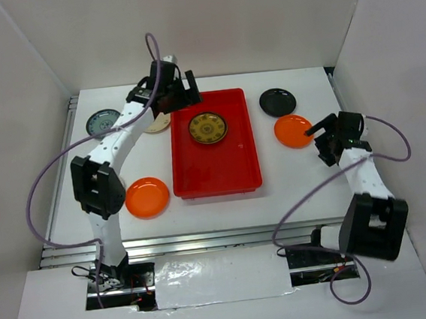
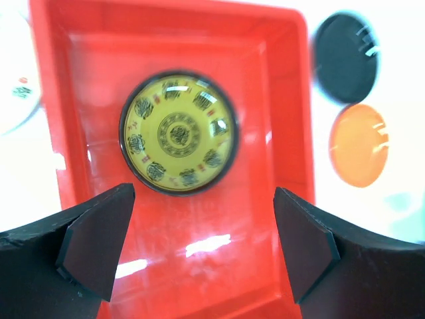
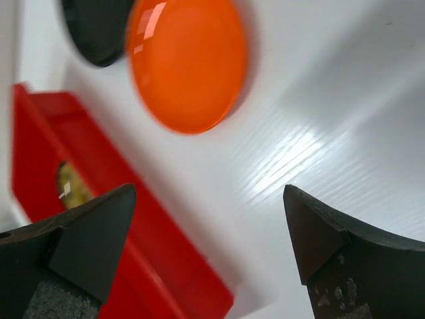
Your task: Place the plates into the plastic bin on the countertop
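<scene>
The robot's right gripper should go down and move over toward the orange plate, onto the plate's near rim.
The red plastic bin (image 1: pixel 216 176) lies mid-countertop and holds the gold plate with the dark pattern (image 1: pixel 208 128). My left gripper (image 1: pixel 190 94) hangs open and empty over the bin's far left corner; in its wrist view (image 2: pixel 202 232) that plate (image 2: pixel 178 136) lies ahead of the jaws. My right gripper (image 1: pixel 319 140) is open and empty just right of an orange plate (image 1: pixel 293 131), which lies ahead in its wrist view (image 3: pixel 186 63). A black plate (image 1: pixel 277 102), a second orange plate (image 1: pixel 147 197), a teal plate (image 1: pixel 103 123) and a cream plate (image 1: pixel 157 125) lie on the countertop. No lime green plate is in view.
White walls enclose the countertop (image 1: pixel 299 189) on three sides. The left arm (image 1: pixel 114 150) arches over the cream plate and partly hides it. The bin's right rim (image 3: pixel 133 266) lies left of the right gripper (image 3: pixel 209 232).
</scene>
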You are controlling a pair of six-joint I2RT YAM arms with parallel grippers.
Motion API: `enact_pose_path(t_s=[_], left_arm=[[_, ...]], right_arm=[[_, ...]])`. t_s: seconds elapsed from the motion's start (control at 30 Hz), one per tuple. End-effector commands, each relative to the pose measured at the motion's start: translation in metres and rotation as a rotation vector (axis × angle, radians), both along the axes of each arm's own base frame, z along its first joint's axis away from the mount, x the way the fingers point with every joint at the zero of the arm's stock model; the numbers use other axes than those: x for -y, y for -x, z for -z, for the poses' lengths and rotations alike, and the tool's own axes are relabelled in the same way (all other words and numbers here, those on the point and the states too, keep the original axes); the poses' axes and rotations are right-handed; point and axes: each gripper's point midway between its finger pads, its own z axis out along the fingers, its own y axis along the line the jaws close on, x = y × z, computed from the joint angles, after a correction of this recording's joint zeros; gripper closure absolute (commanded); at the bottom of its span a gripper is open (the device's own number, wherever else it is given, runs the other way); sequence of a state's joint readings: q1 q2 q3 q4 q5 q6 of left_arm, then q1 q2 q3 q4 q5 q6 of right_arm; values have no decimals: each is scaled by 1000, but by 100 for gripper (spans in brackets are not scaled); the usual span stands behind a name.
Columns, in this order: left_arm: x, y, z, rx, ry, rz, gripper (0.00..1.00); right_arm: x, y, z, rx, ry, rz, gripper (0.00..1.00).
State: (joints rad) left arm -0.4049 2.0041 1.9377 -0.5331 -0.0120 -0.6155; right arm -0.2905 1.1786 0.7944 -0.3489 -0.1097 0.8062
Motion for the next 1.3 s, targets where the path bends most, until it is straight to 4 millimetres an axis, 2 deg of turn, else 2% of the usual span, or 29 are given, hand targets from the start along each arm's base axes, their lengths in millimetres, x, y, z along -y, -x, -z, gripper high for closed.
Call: enact_pose_path(t_s=[0.0, 0.03, 0.07, 0.1, 0.13, 0.17, 0.2, 0.23, 0.27, 0.3, 0.33, 0.37, 0.4, 0.43, 0.5, 0.53, 0.57, 0.6, 0.67, 0.73, 0.77, 0.9, 1.0, 1.07, 1.1, 1.13, 1.17, 1.2, 1.27], left_arm=[[-42, 14, -58, 49, 4, -160, 1], [-52, 20, -55, 31, -2, -184, 1], [-69, 27, -69, 46, 12, -213, 1], [-79, 34, -60, 19, 3, -225, 1], [-98, 42, -73, 38, 15, -253, 1], [-108, 50, -73, 29, 13, -262, 1], [-116, 59, -59, -10, 7, -260, 1], [-124, 71, -71, 10, 29, -258, 1], [-133, 78, -70, 4, 45, -250, 1], [-141, 85, -56, -18, 35, -258, 1], [-154, 94, -67, 16, 35, -276, 1], [-159, 100, -65, 13, 37, -273, 1], [-164, 107, -54, -12, 27, -276, 1], [-177, 113, -57, 5, 19, -291, 1], [-188, 124, -43, -32, 13, -299, 1], [-201, 128, -44, -25, 6, -322, 1], [-205, 131, -41, -30, 3, -326, 1], [-213, 135, -37, -35, 10, -337, 1], [-228, 137, -34, -40, 9, -356, 1], [-235, 139, -30, -54, 14, -360, 1], [-245, 142, -26, -72, 16, -381, 1], [-259, 143, -21, -76, 45, -406, 1], [-267, 145, -17, -83, 55, -423, 1], [-272, 147, -15, -87, 54, -436, 1], [-274, 149, -16, -83, 48, -441, 1], [-277, 150, -15, -84, 45, -452, 1], [-280, 151, -15, -79, 38, -467, 1], [-282, 154, -13, -76, 34, -480, 1], [-287, 157, -9, -75, 18, -504, 1]], right_arm=[[31, -22, 15, -56, 51, 85, 0], [31, -27, 21, -60, 44, 72, 0], [33, -34, 34, -82, 24, 63, 0], [30, -42, 35, -63, 1, 35, 0], [32, -48, 46, -86, -14, 31, 0], [33, -52, 50, -91, -22, 30, 1], [32, -58, 52, -85, -29, 22, 1], [32, -64, 54, -80, -34, 16, 2], [34, -68, 66, -100, -46, 15, 4], [35, -72, 70, -109, -49, 15, 4], [35, -78, 77, -129, -60, 5, 9], [34, -81, 80, -138, -72, -2, 11], [33, -83, 84, -152, -81, -8, 15], [33, -85, 91, -169, -89, -9, 15], [32, -83, 100, -189, -97, -9, 15], [32, -82, 107, -205, -102, -9, 15], [32, -81, 111, -216, -106, -9, 15], [33, -84, 110, -221, -119, 3, 34], [30, -82, 116, -249, -141, -10, 43], [31, -81, 116, -253, -135, -2, 44], [32, -81, 116, -251, -138, 1, 48], [30, -80, 118, -261, -143, -6, 70], [29, -73, 119, -272, -137, 4, 97], [28, -72, 106, -237, -128, 13, 100], [25, -63, 108, -247, -133, 18, 100], [27, -62, 89, -202, -116, 39, 100], [27, -61, 78, -168, -108, 47, 100], [25, -52, 61, -122, -93, 55, 100], [22, -50, 40, -64, -65, 73, 100]])
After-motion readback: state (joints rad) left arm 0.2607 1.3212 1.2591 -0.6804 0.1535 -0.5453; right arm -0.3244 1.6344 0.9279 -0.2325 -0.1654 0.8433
